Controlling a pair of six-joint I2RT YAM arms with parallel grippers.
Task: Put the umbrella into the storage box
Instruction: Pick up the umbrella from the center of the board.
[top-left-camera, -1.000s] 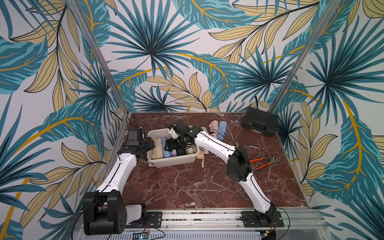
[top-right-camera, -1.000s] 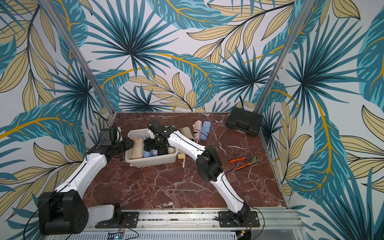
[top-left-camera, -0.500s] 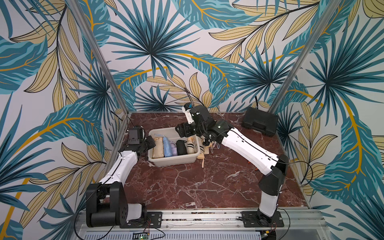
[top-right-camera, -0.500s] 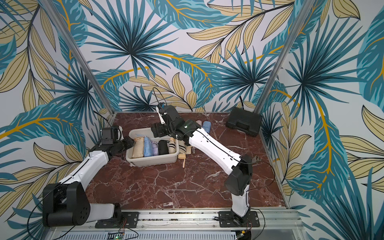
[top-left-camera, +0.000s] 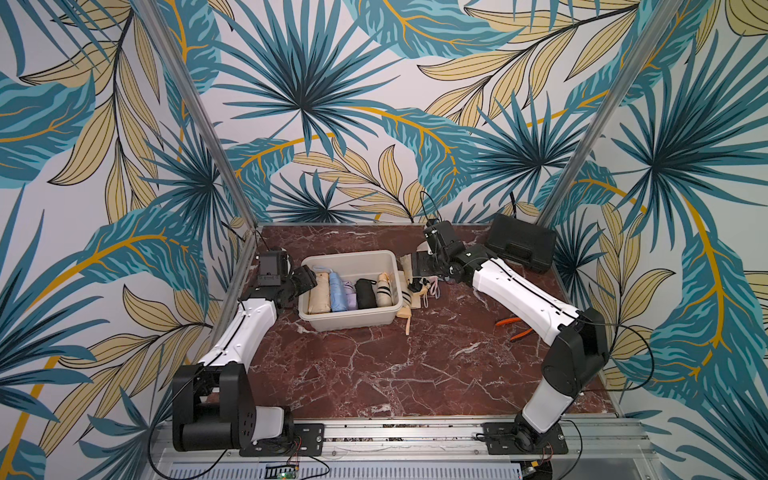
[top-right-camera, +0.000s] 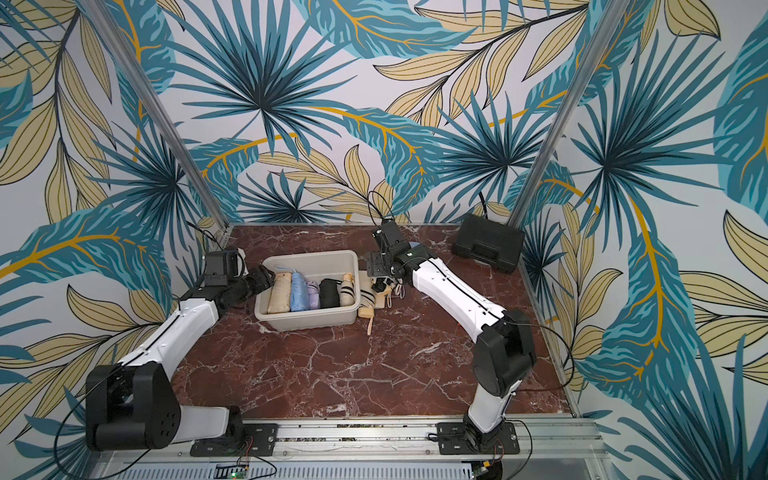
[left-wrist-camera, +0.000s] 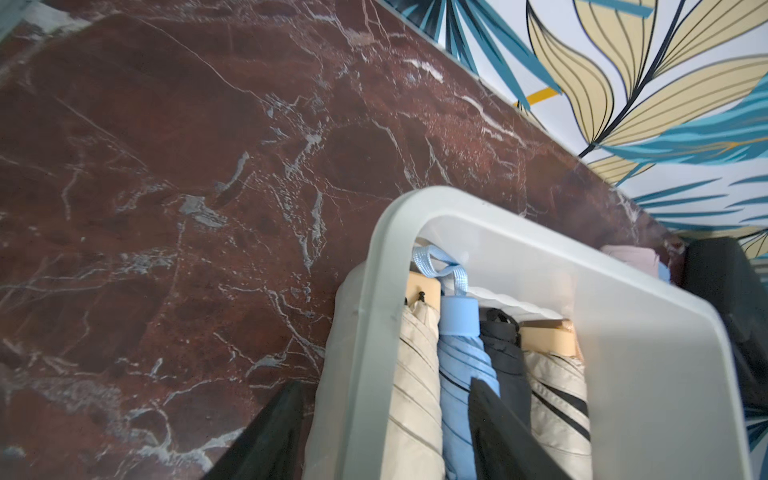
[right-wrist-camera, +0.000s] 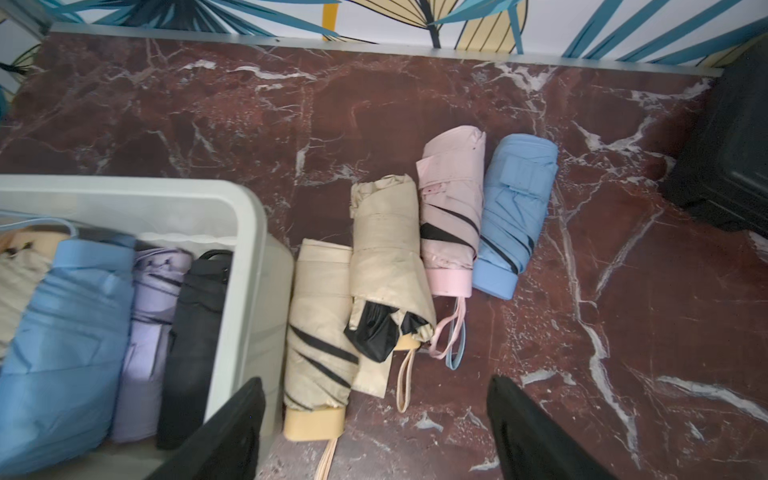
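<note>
I will move my right gripper outward and down astride the pink umbrella's far end (right-wrist-camera: 453, 153) and close, as that end sticks out past the beige umbrella beside it.
The off-white storage box (top-left-camera: 347, 254) (top-right-camera: 309, 254) stands at the back left of the marble table with several folded umbrellas side by side in it: beige, light blue (left-wrist-camera: 461, 353), lilac, black, striped beige. Several more umbrellas lie on the table right of it: striped beige (right-wrist-camera: 320, 332), beige with black lining (right-wrist-camera: 386, 257), pink (right-wrist-camera: 451, 208), blue (right-wrist-camera: 515, 216). My right gripper (right-wrist-camera: 374, 380) (top-left-camera: 419, 266) hovers open above these, holding nothing. My left gripper (left-wrist-camera: 384, 386) (top-left-camera: 305, 280) is open astride the box's left wall (left-wrist-camera: 374, 299), one finger outside, one inside.
A flat black hard-shell case (top-left-camera: 521, 243) (top-right-camera: 488, 243) lies at the back right corner. Orange-handled pliers (top-left-camera: 513, 328) lie by the right edge, partly under my right arm. Patterned walls close in the left, back and right sides.
My right gripper rose out of the box and swung right, over the umbrellas on the table. My left gripper opened at the box's left wall; its arm stayed put.
</note>
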